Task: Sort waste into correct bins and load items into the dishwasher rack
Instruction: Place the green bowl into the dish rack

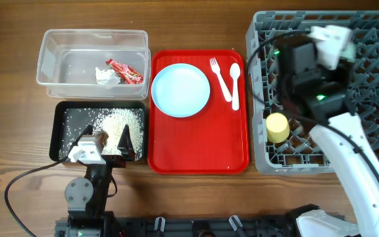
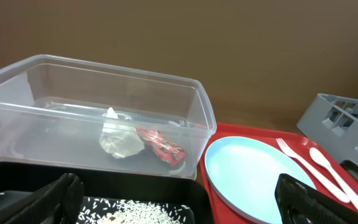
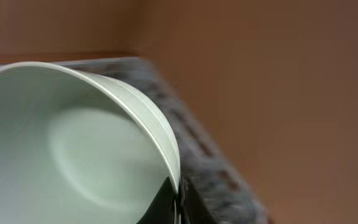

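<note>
I should lower the tilted mint green bowl onto the grey rack's open slots below my right gripper, then release the bowl's rim.
My left gripper (image 1: 110,141) is open and empty, low over the black tray (image 1: 56,131) that holds the rice scraps (image 1: 120,120). The clear tub (image 1: 51,46) holds the red wrapper (image 1: 127,71) and the white tissue (image 1: 104,76). The light blue plate (image 1: 180,90), white fork (image 1: 219,78) and spoon (image 1: 235,82) lie on the red tray (image 1: 196,145). My right gripper (image 3: 176,199) is shut on the rim of the mint green bowl (image 3: 61,149), tilted over the grey dishwasher rack (image 1: 374,26). The yellow cup (image 1: 277,127) sits in the rack. The small blue bowl is out of view.
The right arm (image 1: 354,151) stretches across the rack from the front right. The left arm's cable (image 1: 31,174) trails over the wooden table in front of the black tray. The tub, black tray and red tray stand close together.
</note>
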